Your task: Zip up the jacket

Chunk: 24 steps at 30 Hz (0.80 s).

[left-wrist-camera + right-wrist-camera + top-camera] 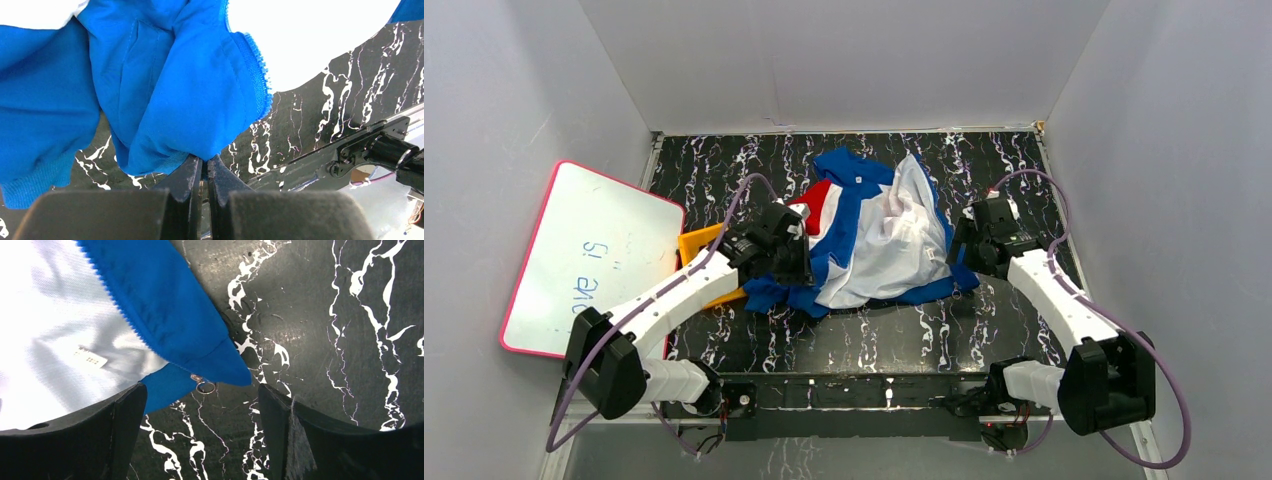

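Observation:
The jacket's blue hem corner shows below, between my open fingers. My right gripper moves down over it beside the zipper ring next and closes there.
The jacket lies crumpled and open in the middle of the black marbled table, blue with red and white stripes, its white lining up. My left gripper is at the jacket's left lower edge; in the left wrist view it is shut on a fold of the blue fabric, next to the zipper teeth. My right gripper is at the jacket's right edge, open. In the right wrist view it is just above the blue hem corner and the small metal zipper ring.
A whiteboard with a pink rim leans at the left wall. An orange object lies under my left arm. White walls enclose the table on three sides. The arm base rail runs along the near edge.

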Motion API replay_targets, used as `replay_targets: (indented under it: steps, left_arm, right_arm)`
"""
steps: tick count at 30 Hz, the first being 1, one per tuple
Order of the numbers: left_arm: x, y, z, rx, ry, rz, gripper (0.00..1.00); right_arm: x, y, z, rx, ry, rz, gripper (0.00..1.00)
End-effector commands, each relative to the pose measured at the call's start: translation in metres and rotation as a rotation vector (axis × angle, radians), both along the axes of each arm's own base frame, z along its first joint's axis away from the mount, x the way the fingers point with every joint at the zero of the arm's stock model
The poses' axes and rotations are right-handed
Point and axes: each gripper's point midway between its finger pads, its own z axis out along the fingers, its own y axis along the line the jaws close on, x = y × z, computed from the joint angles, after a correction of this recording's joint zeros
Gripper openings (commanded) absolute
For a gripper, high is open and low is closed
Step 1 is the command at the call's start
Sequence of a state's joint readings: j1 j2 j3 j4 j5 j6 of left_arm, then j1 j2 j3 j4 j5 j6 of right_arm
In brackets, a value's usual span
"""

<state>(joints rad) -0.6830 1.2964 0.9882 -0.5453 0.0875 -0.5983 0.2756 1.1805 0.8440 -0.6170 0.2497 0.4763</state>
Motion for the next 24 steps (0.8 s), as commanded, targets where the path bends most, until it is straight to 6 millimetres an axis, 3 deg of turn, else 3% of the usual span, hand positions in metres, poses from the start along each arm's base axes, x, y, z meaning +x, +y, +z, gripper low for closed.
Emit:
replay_targets:
  steps: [1, 24]
  left_arm:
    - [-0.003, 0.002, 0.011, -0.07, -0.012, -0.043, 0.0]
    - [-0.006, 0.008, 0.001, -0.12, 0.014, -0.069, 0.0]
  right_arm:
    - [0.008, -0.002, -0.013, 0.048, 0.011, -0.009, 0.88]
    - [0.007, -0.002, -0.048, 0.101, 0.108, -0.031, 0.68]
